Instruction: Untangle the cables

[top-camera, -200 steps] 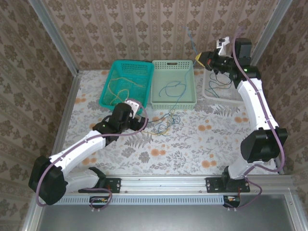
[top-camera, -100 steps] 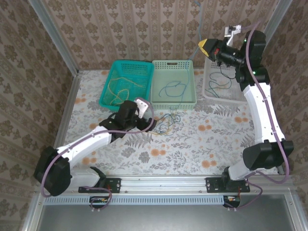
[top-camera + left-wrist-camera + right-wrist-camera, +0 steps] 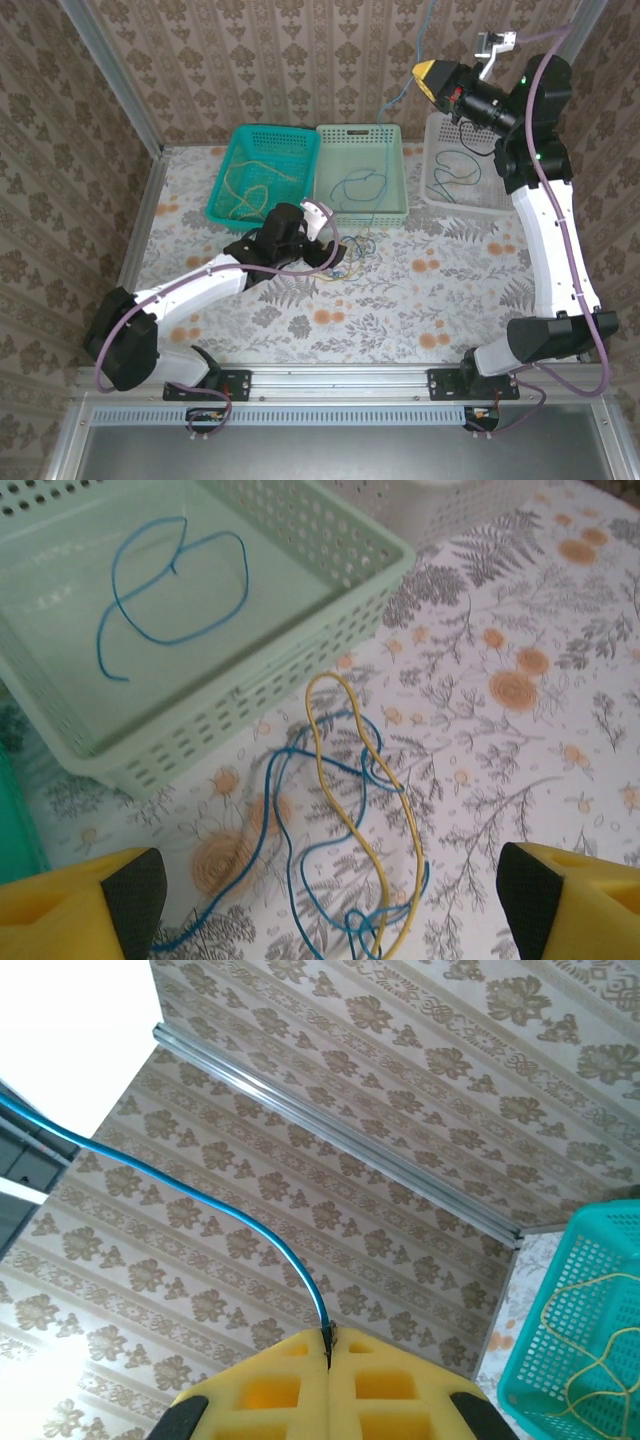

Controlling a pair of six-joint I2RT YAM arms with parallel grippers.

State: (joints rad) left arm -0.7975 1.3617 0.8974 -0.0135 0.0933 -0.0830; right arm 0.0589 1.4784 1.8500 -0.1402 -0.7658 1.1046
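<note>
A loose blue cable is already in the mint basket, so next my right gripper will lower its blue cable over the basket and then let go of it inside.
A tangle of cables (image 3: 352, 248) lies on the table in front of the mint basket (image 3: 360, 130). In the left wrist view it is a yellow loop (image 3: 350, 810) laced through blue wire (image 3: 285, 810). My left gripper (image 3: 338, 258) hovers over it, open, the tangle between its fingers (image 3: 110, 895) and untouched. My right gripper (image 3: 430, 75) is raised high near the back wall, shut on a blue cable (image 3: 200, 1185). That blue cable (image 3: 398, 95) hangs down toward the mint basket.
The mint basket's wall (image 3: 250, 710) encloses a loose blue cable (image 3: 180, 590). A teal basket (image 3: 240, 135) at back left holds a yellow cable (image 3: 250, 185). A white basket (image 3: 432, 190) at back right holds a dark cable (image 3: 455, 172). Patterned walls surround the table.
My left arm has reached right, bringing its gripper over the tangle. My right gripper has risen higher and farther back, pulling the blue cable up with it.
</note>
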